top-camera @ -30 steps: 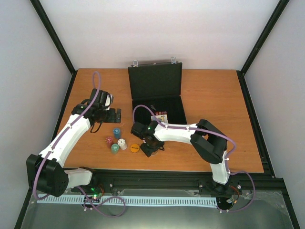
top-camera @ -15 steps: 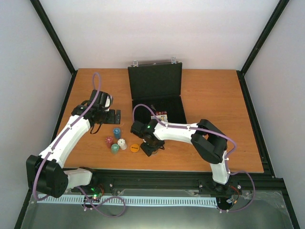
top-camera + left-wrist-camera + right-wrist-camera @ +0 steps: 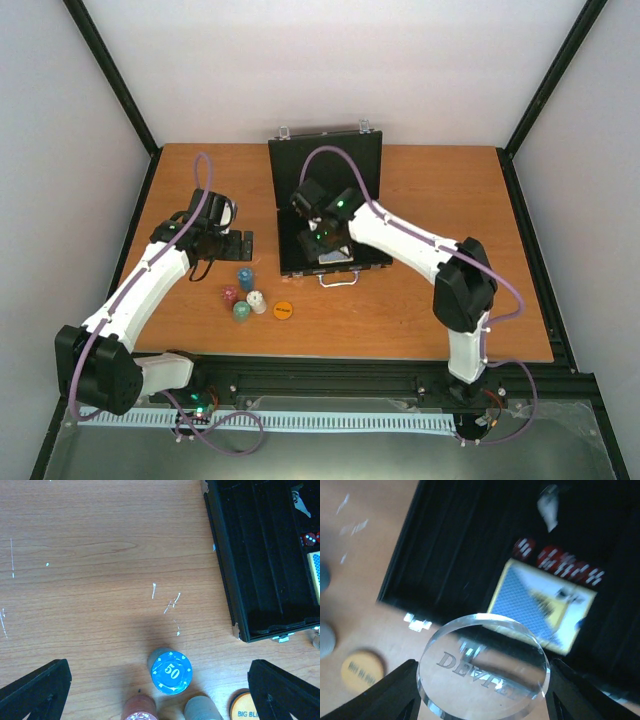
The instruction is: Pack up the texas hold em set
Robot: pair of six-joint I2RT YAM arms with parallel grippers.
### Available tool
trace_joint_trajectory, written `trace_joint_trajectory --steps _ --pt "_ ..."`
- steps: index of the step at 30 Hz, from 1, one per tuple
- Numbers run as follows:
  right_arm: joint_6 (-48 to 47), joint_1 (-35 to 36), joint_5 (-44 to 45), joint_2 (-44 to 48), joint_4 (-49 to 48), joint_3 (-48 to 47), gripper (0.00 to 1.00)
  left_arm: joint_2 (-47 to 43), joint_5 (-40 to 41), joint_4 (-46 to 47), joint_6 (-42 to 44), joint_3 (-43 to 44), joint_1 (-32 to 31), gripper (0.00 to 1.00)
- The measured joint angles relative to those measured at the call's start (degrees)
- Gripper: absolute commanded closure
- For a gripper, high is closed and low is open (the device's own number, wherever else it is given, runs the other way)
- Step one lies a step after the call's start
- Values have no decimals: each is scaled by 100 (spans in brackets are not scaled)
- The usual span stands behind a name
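Deck (image 3: pixel 545 605) and dice take the tray's near middle, so the right gripper moves outward past them, down beside the silver key next, releasing the clear disc.
The black briefcase (image 3: pixel 326 172) lies open at the table's back centre, its tray (image 3: pixel 450 555) holding red dice (image 3: pixel 560 560) and the blue-yellow card deck (image 3: pixel 545 605). My right gripper (image 3: pixel 330 245) hangs over the tray's front part, shut on the clear disc (image 3: pixel 482 667), which sits flat between its fingers (image 3: pixel 385 692). Blue (image 3: pixel 245 278), red (image 3: pixel 230 295), white (image 3: pixel 257 300) and green (image 3: pixel 241 311) chip stacks and the orange disc (image 3: pixel 283 310) stand on the table left of the case. My left gripper (image 3: pixel 160 695) is open above the blue stack (image 3: pixel 171 671), touching nothing.
The case's silver handle (image 3: pixel 338 280) juts toward the near edge. The case's left wall (image 3: pixel 225 580) runs close to the chips. Bare wood (image 3: pixel 75 580) stretches left of the stacks, and more of it lies right of the case (image 3: pixel 460 250).
My right arm has risen from beside the orange disc and swung back over the case tray, carrying the clear disc. The left arm and the chips have not moved.
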State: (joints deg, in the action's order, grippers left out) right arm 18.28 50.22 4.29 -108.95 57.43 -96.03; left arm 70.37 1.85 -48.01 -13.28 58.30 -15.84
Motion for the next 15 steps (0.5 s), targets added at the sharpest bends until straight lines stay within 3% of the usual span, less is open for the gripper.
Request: trace_joint_trajectory --steps 6,15 --pt "-28 -675 337 -726 -216 -938 53 0 2 0 0 0 0 0" --pt "-24 -1040 562 -1423 -761 -1014 53 0 20 -4 -4 -46 0 0"
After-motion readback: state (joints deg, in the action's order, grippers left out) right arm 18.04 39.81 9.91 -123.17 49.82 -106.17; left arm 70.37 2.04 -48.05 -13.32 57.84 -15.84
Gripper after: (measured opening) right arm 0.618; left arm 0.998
